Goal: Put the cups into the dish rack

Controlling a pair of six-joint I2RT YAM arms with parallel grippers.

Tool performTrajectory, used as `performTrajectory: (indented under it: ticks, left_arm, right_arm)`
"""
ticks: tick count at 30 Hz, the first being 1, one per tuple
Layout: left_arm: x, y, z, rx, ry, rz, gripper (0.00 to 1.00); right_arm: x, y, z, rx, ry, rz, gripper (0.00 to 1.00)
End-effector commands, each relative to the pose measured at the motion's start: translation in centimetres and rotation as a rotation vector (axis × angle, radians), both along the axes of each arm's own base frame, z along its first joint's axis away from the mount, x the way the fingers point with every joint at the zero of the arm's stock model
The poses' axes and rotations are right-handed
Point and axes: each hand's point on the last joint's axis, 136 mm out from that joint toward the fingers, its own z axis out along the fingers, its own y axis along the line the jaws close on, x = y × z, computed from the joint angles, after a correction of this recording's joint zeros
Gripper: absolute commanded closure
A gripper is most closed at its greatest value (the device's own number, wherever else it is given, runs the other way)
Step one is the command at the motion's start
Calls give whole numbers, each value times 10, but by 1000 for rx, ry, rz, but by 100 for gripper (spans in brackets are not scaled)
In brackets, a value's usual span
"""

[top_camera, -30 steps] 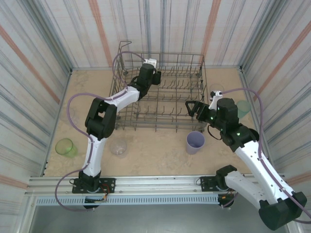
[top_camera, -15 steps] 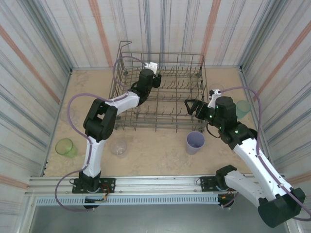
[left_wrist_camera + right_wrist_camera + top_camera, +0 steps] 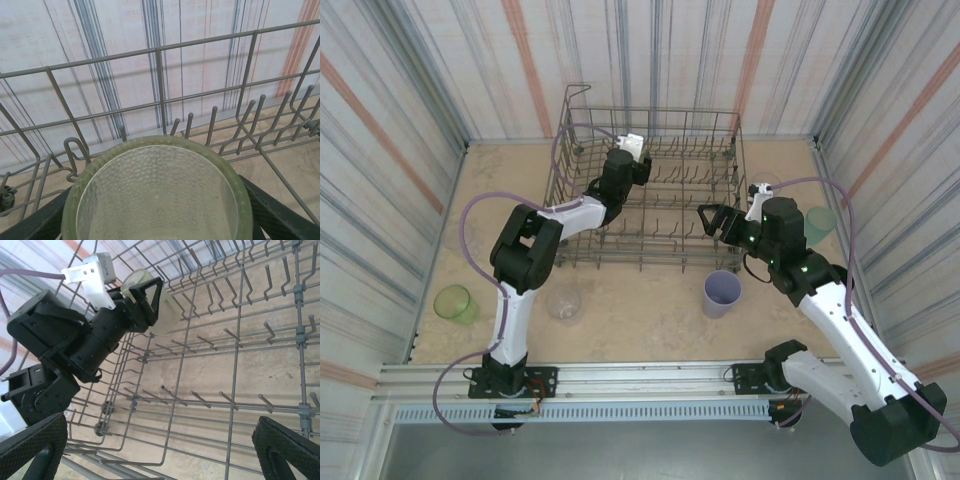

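Observation:
The left gripper lowers the olive-yellow cup (image 3: 157, 195) onto the wires near the rack's back bar next, then releases it.
The grey wire dish rack (image 3: 720, 150) stands at the back middle of the table. Inside its far left part my left gripper (image 3: 617, 172) is shut on the olive-yellow cup (image 3: 157, 195), whose textured bottom faces the left wrist camera. The right wrist view shows that cup (image 3: 162, 302) tilted bottom-up between the left gripper's (image 3: 150, 295) fingers, above the tines. My right gripper (image 3: 712, 221) hangs open and empty at the rack's front right; its pads (image 3: 287, 447) frame the rack floor. A lavender cup (image 3: 722, 293), a clear cup (image 3: 563, 302), a bright green cup (image 3: 453, 302) and a teal cup (image 3: 821, 222) stand on the table.
Another clear cup (image 3: 765, 186) stands just right of the rack, behind my right arm. Striped walls close in the sandy table (image 3: 640, 310) on three sides. Rows of upright tines (image 3: 225, 335) cover the rack floor.
My left gripper has come nearer inside the rack with the olive-yellow cup. My right gripper has edged slightly left toward the rack.

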Motion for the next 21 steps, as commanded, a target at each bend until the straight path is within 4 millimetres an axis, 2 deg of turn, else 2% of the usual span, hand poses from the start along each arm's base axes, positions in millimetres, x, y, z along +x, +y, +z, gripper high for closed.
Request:
performTrajectory:
  ticks: [1, 3, 9, 12, 18, 21]
  left_arm:
    - [-4, 33, -48, 103, 121, 108, 89]
    - [-3, 36, -48, 130, 116, 117, 89]
    - [-2, 42, -25, 193, 61, 123, 91]
    - [0, 42, -19, 230, 48, 115, 91]
    - [1, 46, -26, 266, 54, 129, 91]
    - [0, 50, -35, 231, 88, 133, 81]
  right_arm:
    - [2, 0, 14, 14, -33, 3, 1]
    - [1, 2, 16, 18, -35, 8, 1]
    - [-1, -1, 15, 16, -38, 3, 1]
    - [-2, -1, 15, 17, -40, 3, 1]
    - [-3, -1, 16, 19, -40, 5, 1]
    - [-3, -2, 15, 17, -38, 0, 1]
